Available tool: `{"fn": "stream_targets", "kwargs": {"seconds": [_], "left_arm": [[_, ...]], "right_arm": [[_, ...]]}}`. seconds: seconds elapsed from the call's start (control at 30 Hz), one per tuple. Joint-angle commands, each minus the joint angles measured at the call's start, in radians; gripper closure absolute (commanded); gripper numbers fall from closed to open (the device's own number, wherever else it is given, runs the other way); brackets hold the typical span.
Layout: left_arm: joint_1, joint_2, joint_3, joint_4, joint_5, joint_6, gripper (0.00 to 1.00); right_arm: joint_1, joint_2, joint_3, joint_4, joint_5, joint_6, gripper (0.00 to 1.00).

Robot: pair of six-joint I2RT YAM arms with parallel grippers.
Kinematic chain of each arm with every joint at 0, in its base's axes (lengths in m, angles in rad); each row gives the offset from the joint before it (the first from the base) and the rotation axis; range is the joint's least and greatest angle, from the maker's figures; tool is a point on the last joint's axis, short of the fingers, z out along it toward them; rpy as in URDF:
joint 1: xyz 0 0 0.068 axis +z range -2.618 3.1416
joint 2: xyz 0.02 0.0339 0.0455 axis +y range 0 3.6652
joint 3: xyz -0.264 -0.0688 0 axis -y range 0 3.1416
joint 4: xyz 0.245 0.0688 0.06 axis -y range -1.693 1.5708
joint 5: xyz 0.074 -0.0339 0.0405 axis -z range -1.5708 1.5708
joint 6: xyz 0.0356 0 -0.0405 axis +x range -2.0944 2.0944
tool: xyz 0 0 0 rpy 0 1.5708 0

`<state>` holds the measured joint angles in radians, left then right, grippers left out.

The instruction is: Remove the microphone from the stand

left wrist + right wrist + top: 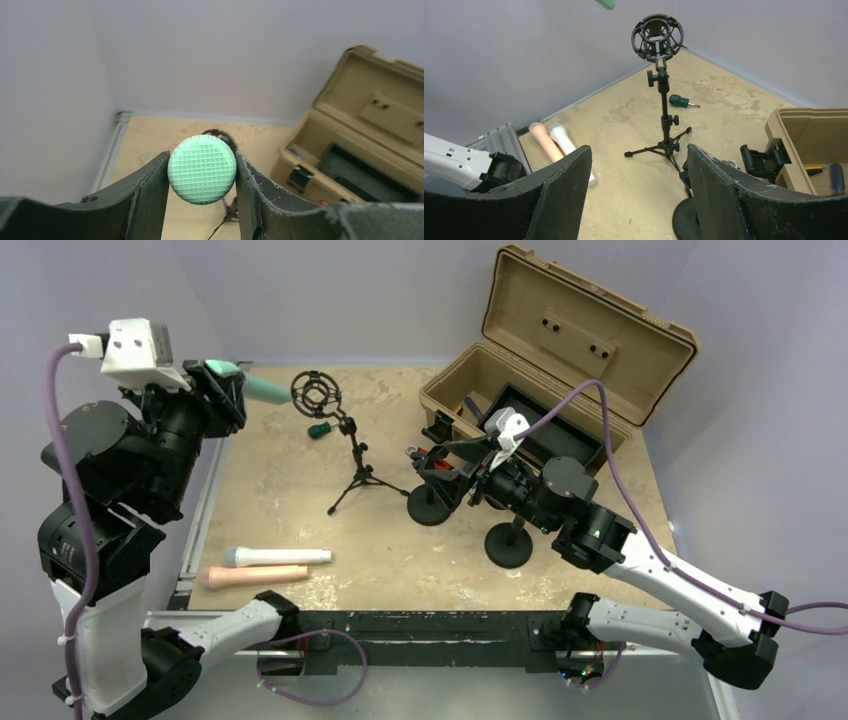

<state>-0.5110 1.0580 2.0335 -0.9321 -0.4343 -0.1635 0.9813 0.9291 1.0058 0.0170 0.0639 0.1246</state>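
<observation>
I will next draw my left gripper back and down to the bare tabletop (292, 536) beside the white microphone and release the mint-green one there, as that spot is clear of the mount (315, 392).
My left gripper (222, 380) is shut on a mint-green microphone (258, 386), holding it in the air left of the stand, clear of the mount. In the left wrist view its grille (202, 170) sits pinched between my two fingers. The black tripod stand (352, 455) stands at the table's middle with its round shock mount (315, 392) empty; it also shows in the right wrist view (658, 37). My right gripper (432, 466) is open and empty, high over the table right of the stand. The microphone's tail tip (607, 4) peeks in at the top of the right wrist view.
A white microphone (277, 557) and a peach one (253, 576) lie at the front left. A green-handled screwdriver (319, 429) lies behind the stand. Two black round-base stands (430, 504) (509, 543) sit near my right gripper. An open tan case (560, 370) stands at the back right.
</observation>
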Motion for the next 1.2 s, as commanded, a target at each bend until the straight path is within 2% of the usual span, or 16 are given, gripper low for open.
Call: {"fn": "stream_targets", "kwargs": {"seconds": [0.0,0.13,0.27,0.4,0.53,0.6,0.73,0.93,1.17], "left_arm": [[0.002,-0.075,-0.153,0.005,-0.321,0.030,1.00],[0.003,-0.165,-0.319,0.087,-0.530,0.076,1.00],[0.027,-0.216,-0.476,0.108,-0.540,0.024,1.00],[0.176,-0.188,-0.528,-0.044,-0.255,-0.184,1.00],[0.422,-0.168,-0.601,-0.065,0.094,-0.297,1.00],[0.530,-0.156,-0.631,-0.078,0.223,-0.343,1.00],[0.637,-0.134,-0.679,-0.128,0.292,-0.429,1.00],[0.800,-0.132,-0.857,-0.111,0.540,-0.605,1.00],[0.894,-0.092,-0.979,-0.116,0.531,-0.697,1.00]], "right_arm": [[0.001,-0.003,-0.010,0.042,-0.002,0.013,0.32],[0.001,0.000,-0.006,0.036,-0.008,0.006,0.32],[0.002,0.004,-0.003,0.040,-0.016,0.004,0.32],[0.002,0.004,-0.006,0.039,-0.019,0.007,0.32],[0.002,-0.007,-0.012,0.022,-0.009,0.011,0.33],[0.002,-0.016,-0.013,0.013,-0.003,0.014,0.32],[0.002,-0.031,-0.018,0.012,-0.005,0.019,0.33],[0.002,-0.028,-0.024,0.019,-0.015,0.022,0.32],[0.002,-0.024,-0.029,0.021,-0.022,0.023,0.32]]}}
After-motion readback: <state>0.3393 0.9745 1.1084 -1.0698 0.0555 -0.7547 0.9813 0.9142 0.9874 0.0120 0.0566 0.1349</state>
